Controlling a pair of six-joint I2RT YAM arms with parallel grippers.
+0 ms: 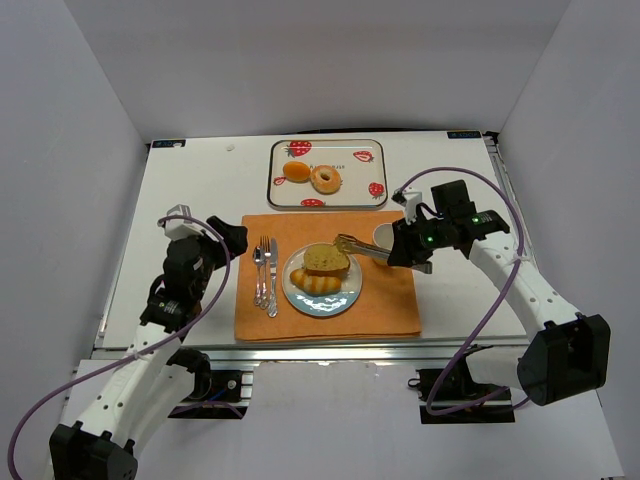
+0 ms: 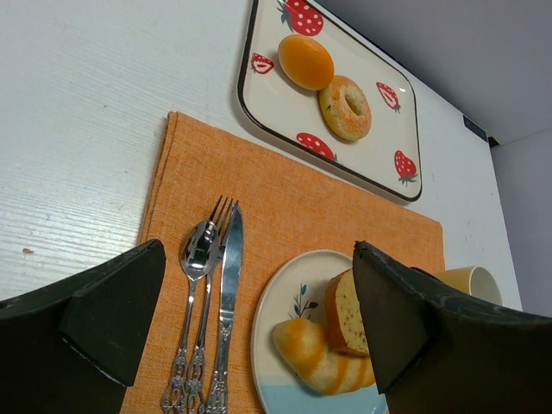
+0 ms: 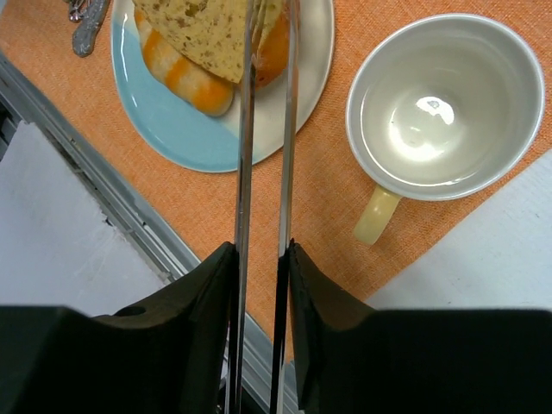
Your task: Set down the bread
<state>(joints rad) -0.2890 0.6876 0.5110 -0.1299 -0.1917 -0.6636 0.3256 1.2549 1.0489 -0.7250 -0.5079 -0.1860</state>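
Note:
The slice [image 1: 326, 260] is on the plate, so the right gripper should swing the tongs to the right in the top view, to the bare tabletop beside the mat, then lower and release them.
A seeded bread slice [image 1: 326, 260] [image 3: 211, 30] [image 2: 348, 312] leans on a striped roll [image 1: 315, 283] [image 3: 181, 73] on the white and blue plate [image 1: 322, 302] [image 3: 164, 116]. My right gripper [image 1: 408, 252] [image 3: 261, 250] is shut on metal tongs [image 1: 365, 247] [image 3: 246, 155]. The tongs' two arms stand a little apart and reach to the slice's right edge, their tips cut off at the top of the right wrist view. My left gripper [image 1: 225, 237] [image 2: 259, 336] hangs open over the mat's left corner with nothing between its fingers.
The plate sits on an orange placemat [image 1: 390, 300] beside a spoon, fork and knife [image 1: 265, 275]. A cream cup [image 1: 385, 237] [image 3: 444, 108] stands right of the plate, under the tongs. Behind it, a strawberry tray [image 1: 345, 195] holds an orange bun [image 1: 296, 171] and a bagel [image 1: 326, 180].

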